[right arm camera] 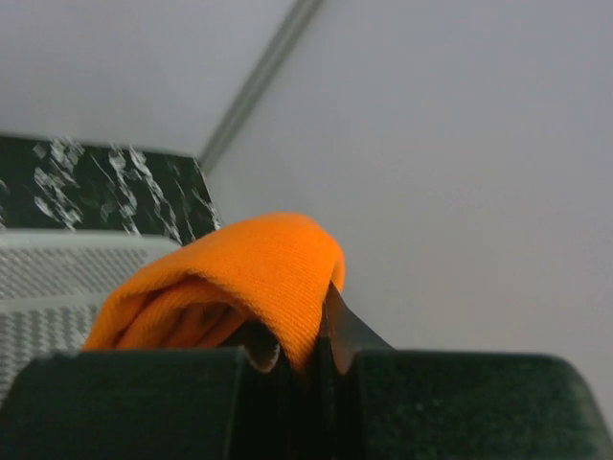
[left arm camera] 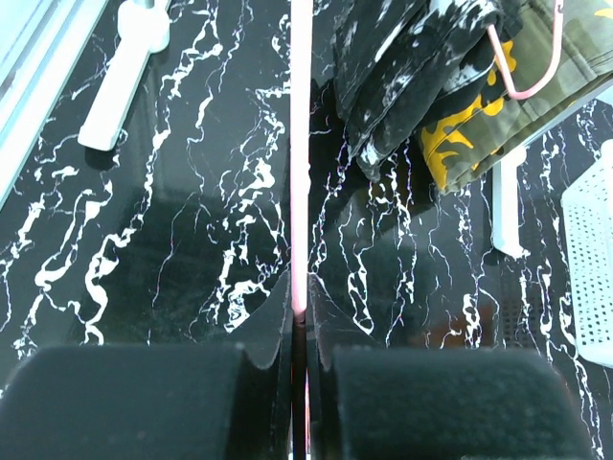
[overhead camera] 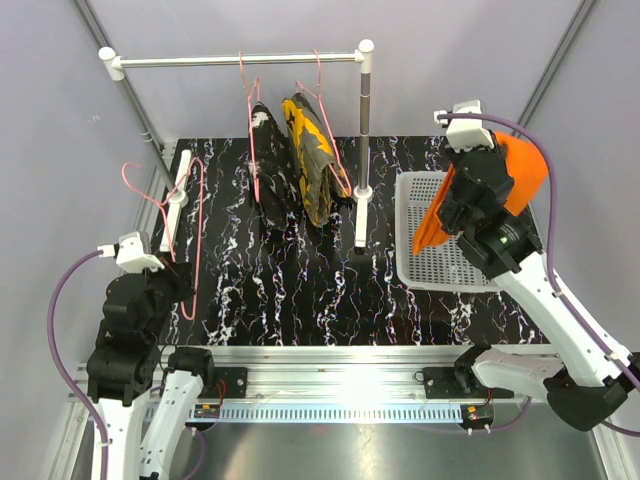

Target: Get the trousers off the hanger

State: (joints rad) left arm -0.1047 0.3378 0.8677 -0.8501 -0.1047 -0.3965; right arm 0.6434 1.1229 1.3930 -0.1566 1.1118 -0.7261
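Observation:
The orange trousers (overhead camera: 522, 168) need to come down toward the basket's edge by the rack's post, and my right gripper needs to tilt downward to bring them there.
The plain orange trousers (overhead camera: 522, 168) hang bunched from my right gripper (overhead camera: 497, 165), which is shut on them above the white basket (overhead camera: 420, 190); the right wrist view shows the orange fold (right arm camera: 249, 268) pinched between the jaws of that gripper (right arm camera: 305, 350). The black speckled trousers (overhead camera: 270, 170) and the camouflage trousers (overhead camera: 315, 160) hang on pink hangers from the rack's rod (overhead camera: 240, 60). My left gripper (overhead camera: 185, 287) is shut on the wire of an empty pink hanger (overhead camera: 196, 225) at the table's left. In the left wrist view that wire (left arm camera: 301, 144) runs straight out of the closed gripper (left arm camera: 300, 307).
The rack's white left foot (overhead camera: 180, 190) lies by the empty hanger, and its right post (overhead camera: 362, 150) stands beside the basket. The left wrist view shows the black trousers (left arm camera: 412, 67), the camouflage trousers (left arm camera: 498, 125) and the basket's edge (left arm camera: 594, 240).

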